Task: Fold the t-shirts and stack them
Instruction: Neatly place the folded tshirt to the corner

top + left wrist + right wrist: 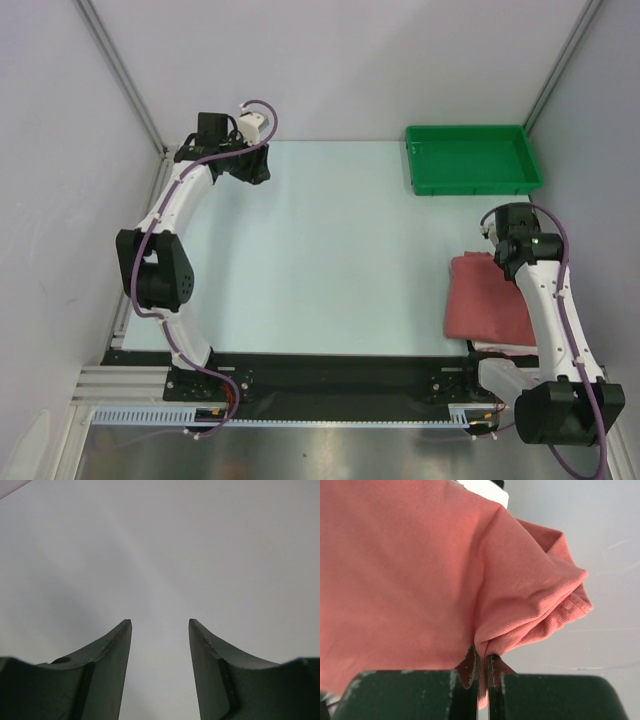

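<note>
The right gripper moves down next and draws the t-shirt's fold toward the nearby grey wall. The salmon-red t-shirt (487, 300) sticks out past the white edge beneath on the open-table side.
The salmon-red t-shirt (487, 300) lies folded at the table's right edge, partly under the right arm. My right gripper (500, 240) is at the shirt's far edge; in the right wrist view my right gripper (483, 656) is shut on a fold of the salmon-red t-shirt (420, 570). A thin white edge (492, 348) shows beneath the shirt's near side; I cannot tell if it is the white t-shirt. My left gripper (255, 172) hovers at the table's far left corner; in the left wrist view my left gripper (160, 625) is open and empty over bare table.
A green plastic tray (470, 160) stands empty at the far right corner. Grey walls and metal posts enclose the table on three sides. The arm bases sit on a black rail (330, 375) along the near edge.
</note>
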Robot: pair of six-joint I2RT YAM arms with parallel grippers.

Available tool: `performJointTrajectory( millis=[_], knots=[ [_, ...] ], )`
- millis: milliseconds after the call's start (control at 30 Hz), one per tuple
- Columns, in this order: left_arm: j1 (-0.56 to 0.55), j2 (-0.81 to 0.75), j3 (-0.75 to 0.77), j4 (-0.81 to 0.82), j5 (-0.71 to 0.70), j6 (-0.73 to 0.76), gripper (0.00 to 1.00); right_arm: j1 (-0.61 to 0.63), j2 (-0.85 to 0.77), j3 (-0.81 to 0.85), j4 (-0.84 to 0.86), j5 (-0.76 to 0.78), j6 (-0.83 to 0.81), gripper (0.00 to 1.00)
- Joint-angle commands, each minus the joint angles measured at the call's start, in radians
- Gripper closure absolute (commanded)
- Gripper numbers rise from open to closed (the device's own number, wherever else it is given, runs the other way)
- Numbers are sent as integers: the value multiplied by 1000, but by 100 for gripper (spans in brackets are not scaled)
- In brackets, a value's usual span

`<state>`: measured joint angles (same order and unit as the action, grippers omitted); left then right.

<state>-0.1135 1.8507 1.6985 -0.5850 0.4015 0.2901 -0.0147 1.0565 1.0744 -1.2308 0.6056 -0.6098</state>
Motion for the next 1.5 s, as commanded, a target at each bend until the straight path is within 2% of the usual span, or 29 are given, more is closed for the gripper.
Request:
performJointTrajectory(
  millis=[0,133,300,567,733,800,867,900,933,967,1000,1033,1100,1133,1167,1233,1267,1300,1367,1400,1467],
  knots=[
    [8,1,50,34,36,11,45,-63,-26,-65,118,66,-298,100],
    [8,7,55,36,43,1,45,-129,-35,-145,260,54,-388,100],
    [8,21,69,28,37,3,45,-192,-9,-157,393,56,-478,100],
    [9,24,75,24,31,7,45,-237,-6,-260,462,33,-508,100],
    [9,30,75,13,22,20,45,-274,7,-318,580,40,-545,100],
    [12,30,72,11,23,21,45,-283,22,-312,611,31,-550,97],
    [14,30,73,11,22,23,45,-286,34,-309,629,13,-553,85],
    [14,28,72,8,22,21,45,-289,39,-309,666,19,-553,58],
    [14,27,70,8,19,21,45,-291,43,-310,685,31,-554,44],
    [14,24,69,8,19,20,45,-292,45,-312,706,45,-553,8],
    [14,22,66,7,22,20,45,-291,45,-311,759,75,-551,1],
    [14,22,64,5,25,21,45,-288,39,-295,781,89,-545,0],
    [14,18,61,2,25,20,45,-239,25,-221,794,121,-423,0],
    [14,16,59,4,25,20,45,-211,25,-164,759,120,-423,0],
    [14,13,55,2,19,20,45,-183,28,-109,701,111,-281,0],
    [14,2,40,11,8,21,45,-85,45,17,518,99,-98,0],
    [14,-14,35,11,2,23,45,-49,83,148,446,86,29,0],
    [14,-22,23,5,-6,24,44,-10,105,229,286,15,259,0],
    [15,-56,10,-4,-12,32,44,7,154,376,155,-79,507,3],
    [15,-71,-9,-13,-16,35,44,10,181,396,60,-178,711,10],
    [17,-120,-39,-15,-26,47,44,12,177,389,19,-252,870,18]
  ],
)
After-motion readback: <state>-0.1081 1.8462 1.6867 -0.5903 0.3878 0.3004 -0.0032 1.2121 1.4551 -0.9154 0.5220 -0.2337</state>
